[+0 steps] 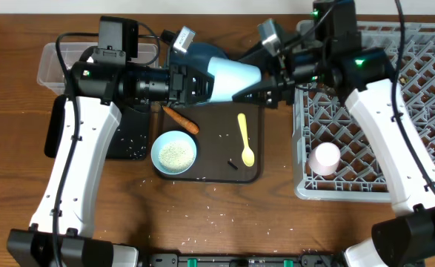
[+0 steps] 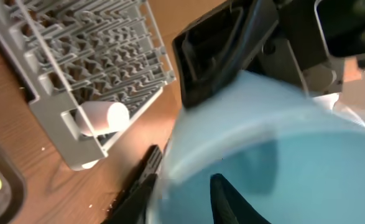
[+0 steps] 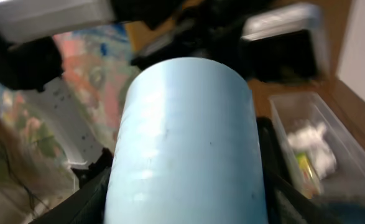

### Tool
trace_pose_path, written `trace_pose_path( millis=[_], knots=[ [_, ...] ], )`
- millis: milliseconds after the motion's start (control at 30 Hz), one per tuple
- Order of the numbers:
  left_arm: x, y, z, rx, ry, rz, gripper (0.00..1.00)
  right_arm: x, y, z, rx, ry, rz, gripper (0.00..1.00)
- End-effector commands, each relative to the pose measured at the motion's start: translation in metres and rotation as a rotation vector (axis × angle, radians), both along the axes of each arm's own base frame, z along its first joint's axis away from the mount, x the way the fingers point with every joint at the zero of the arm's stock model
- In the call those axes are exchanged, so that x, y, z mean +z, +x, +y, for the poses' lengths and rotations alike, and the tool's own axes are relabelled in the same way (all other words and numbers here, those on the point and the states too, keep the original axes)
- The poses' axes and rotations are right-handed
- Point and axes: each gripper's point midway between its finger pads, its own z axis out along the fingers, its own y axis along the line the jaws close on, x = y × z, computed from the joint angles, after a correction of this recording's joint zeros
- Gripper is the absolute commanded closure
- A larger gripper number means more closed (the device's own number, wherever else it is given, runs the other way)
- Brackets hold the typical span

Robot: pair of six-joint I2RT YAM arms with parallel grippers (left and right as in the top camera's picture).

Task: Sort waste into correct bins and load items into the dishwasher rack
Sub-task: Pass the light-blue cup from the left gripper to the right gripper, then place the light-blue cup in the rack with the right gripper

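My right gripper swings to the right in the overhead view next and lowers its cup there, since slots in the rack [image 1: 410, 89] stand empty beside the pale pink cup.
The light blue cup [image 1: 236, 74] lies on its side in the air above the brown tray, between my two grippers. My right gripper [image 1: 250, 76] is shut on its body, a finger on each side in the right wrist view [image 3: 185, 199]. My left gripper [image 1: 195, 83] straddles the cup's rim [image 2: 281, 168], one finger outside and one inside, standing open with a gap at the inner finger [image 2: 187, 180]. The pale pink cup [image 1: 324, 158] lies in the dishwasher rack [image 1: 410, 89]. A dark blue plate [image 1: 195, 53] is mostly hidden under the arms.
On the brown tray [image 1: 224, 167] sit a small bowl with rice [image 1: 174, 153], a yellow spoon [image 1: 244, 137] and a carrot piece [image 1: 181, 119]. The clear tub [image 3: 319, 149] holds tissue and a wrapper. The black tray [image 1: 132, 141] holds rice grains; more grains lie on the table [image 1: 202, 222].
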Motion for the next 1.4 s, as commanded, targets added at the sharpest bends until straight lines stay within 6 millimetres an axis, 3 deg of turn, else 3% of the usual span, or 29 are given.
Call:
trace_pose_path(
  millis=[0,200,333,500,733,833,933,1167,1367],
  knots=[
    [0.0,0.002,0.0,0.005,0.013,-0.014,0.71,-0.038,0.049,-0.028,-0.292,-0.189,0.187,0.53],
    [-0.02,0.016,0.007,0.085,0.132,-0.03,0.71,-0.083,0.082,-0.092,-0.687,-0.423,0.43,0.54],
    [-0.041,0.032,0.019,0.181,0.273,-0.048,0.71,-0.105,0.082,-0.143,-0.936,-0.561,0.581,0.55],
    [-0.065,0.047,0.039,0.288,0.44,-0.057,0.71,-0.121,0.058,-0.221,-1.304,-0.778,0.704,0.53],
    [-0.088,0.055,0.057,0.36,0.567,-0.049,0.71,-0.124,0.0,-0.301,-1.642,-1.072,0.794,0.5],
    [-0.095,0.057,0.065,0.386,0.618,-0.045,0.7,-0.131,-0.024,-0.318,-1.657,-1.182,0.867,0.42],
    [-0.103,0.059,0.076,0.422,0.69,-0.037,0.71,-0.138,-0.035,-0.332,-1.666,-1.218,0.947,0.41],
    [-0.108,0.06,0.084,0.446,0.738,-0.033,0.71,-0.155,-0.038,-0.343,-1.61,-1.189,1.056,0.42],
    [-0.109,0.061,0.087,0.455,0.753,-0.035,0.71,-0.186,-0.038,-0.347,-1.59,-1.193,1.107,0.43]
  ],
)
